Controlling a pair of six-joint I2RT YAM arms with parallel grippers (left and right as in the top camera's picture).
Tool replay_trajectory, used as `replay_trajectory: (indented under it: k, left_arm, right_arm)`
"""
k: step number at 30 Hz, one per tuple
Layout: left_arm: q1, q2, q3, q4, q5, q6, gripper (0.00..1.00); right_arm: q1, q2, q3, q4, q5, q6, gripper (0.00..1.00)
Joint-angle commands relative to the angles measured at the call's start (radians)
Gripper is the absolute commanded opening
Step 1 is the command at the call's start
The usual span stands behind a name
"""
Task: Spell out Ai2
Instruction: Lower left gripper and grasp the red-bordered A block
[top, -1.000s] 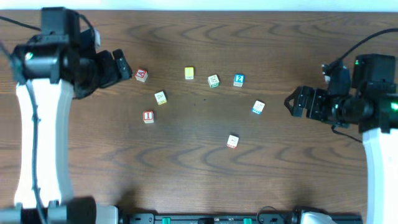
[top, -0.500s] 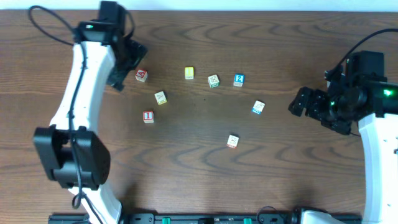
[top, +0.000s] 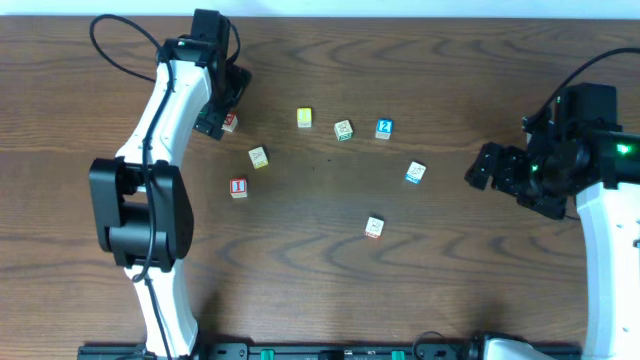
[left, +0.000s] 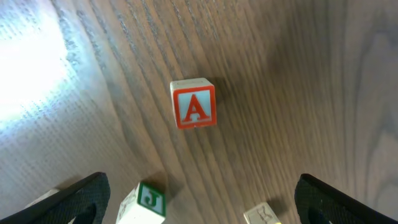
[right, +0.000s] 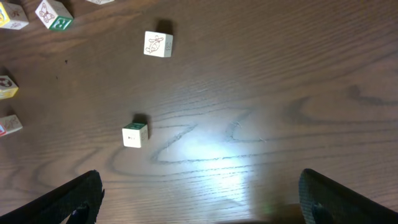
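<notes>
I will next move my left gripper down until both open fingers are on either side of the A block's red-lettered side (top: 231, 120) (left: 194, 107), then close them, because the A block is below the gripper, clear of the fingers.
The A block (left: 193, 104) shows its red letter in the left wrist view, lying on the wood ahead of my open left gripper (left: 200, 194), apart from both fingers. Overhead, the left gripper (top: 226, 106) hovers at the A block (top: 230, 121), partly covering it. The I block (top: 238, 186) lies further toward the front. The blue 2 block (top: 384, 128) sits right of centre at the back. My right gripper (top: 483, 167) is open at the right side with nothing between its fingers, as the right wrist view (right: 200, 194) also shows.
Other cubes lie about: a yellow-faced one (top: 304, 117), one (top: 343, 129) next to the 2, one (top: 258, 156) near the I, a blue-marked one (top: 415, 172), and one (top: 374, 227) near the front. A green J cube (left: 144, 202) sits close to my left finger.
The left arm has swung in from the left edge and now reaches over the A block. The right arm has shifted only slightly. No block has moved.
</notes>
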Motion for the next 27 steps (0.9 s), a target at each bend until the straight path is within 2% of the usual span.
replay_trajectory:
  k: [1,6,7,27]
  left_arm:
    - [0.004,0.031,0.032,0.015,-0.041,-0.015,0.96]
    - [0.004,0.053,0.032,0.061,-0.042,-0.015,1.00]
    - [0.004,0.056,0.032,0.063,-0.044,-0.015,0.95]
    - [0.006,0.145,0.032,0.097,-0.041,-0.079,0.98]
  right_arm:
    - [0.010,-0.001,0.008,-0.002,0.006,0.015,0.99]
    - [0.010,0.000,0.002,-0.005,0.007,0.015,0.99]
    - [0.010,0.000,0.002,-0.006,0.006,0.015,0.99]
    - [0.010,0.000,0.002,-0.027,0.032,0.015,0.99]
